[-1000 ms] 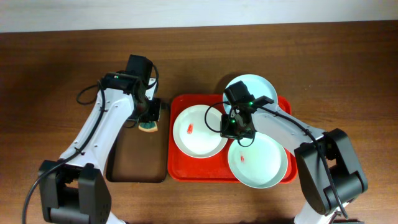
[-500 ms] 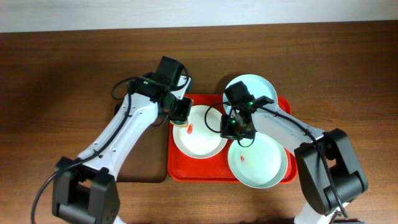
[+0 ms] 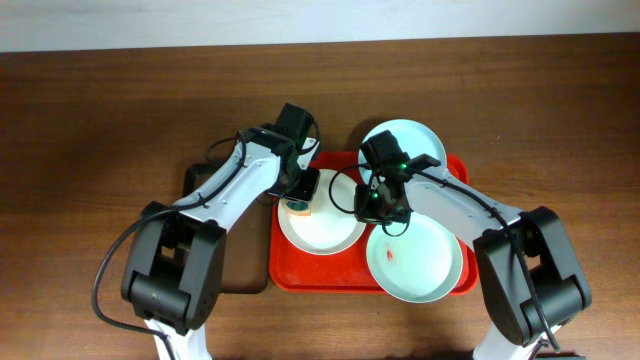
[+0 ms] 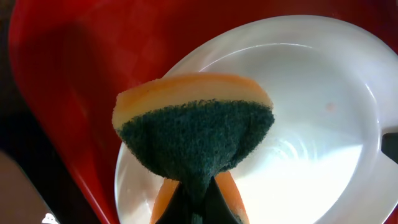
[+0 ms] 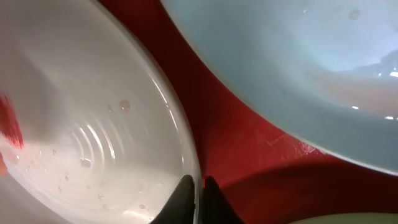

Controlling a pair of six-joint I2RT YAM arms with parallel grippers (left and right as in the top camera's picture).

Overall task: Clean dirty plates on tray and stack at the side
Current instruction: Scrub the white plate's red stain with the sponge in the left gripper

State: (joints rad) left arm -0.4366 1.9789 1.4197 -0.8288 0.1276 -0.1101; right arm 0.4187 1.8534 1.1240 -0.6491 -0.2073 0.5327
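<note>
The left gripper takes the sponge across the white plate (image 3: 325, 225) next, since its red smear still shows. Then it goes over and down onto the dark narrow tray (image 3: 244, 248) and releases it.
The red tray (image 3: 285, 270) holds three plates: a white plate (image 3: 325, 225) at the left, a pale blue plate (image 3: 410, 140) at the back right, and a mint plate (image 3: 420, 265) with a red smear at the front right. My left gripper (image 3: 300, 200) is shut on a yellow-and-green sponge (image 4: 196, 134), held over the white plate's (image 4: 298, 124) left part. My right gripper (image 5: 198, 183) is shut on the white plate's (image 5: 81, 124) right rim, one finger on each side. A red smear shows at that view's left edge.
A dark narrow tray (image 3: 230, 270) lies on the wooden table left of the red tray, partly under my left arm. In the right wrist view the pale blue plate (image 5: 298, 62) rises just beyond the red tray floor (image 5: 249, 155).
My left arm has carried the sponge rightwards from the dark tray to over the white plate's left part. The right arm has stayed in place on the rim.
</note>
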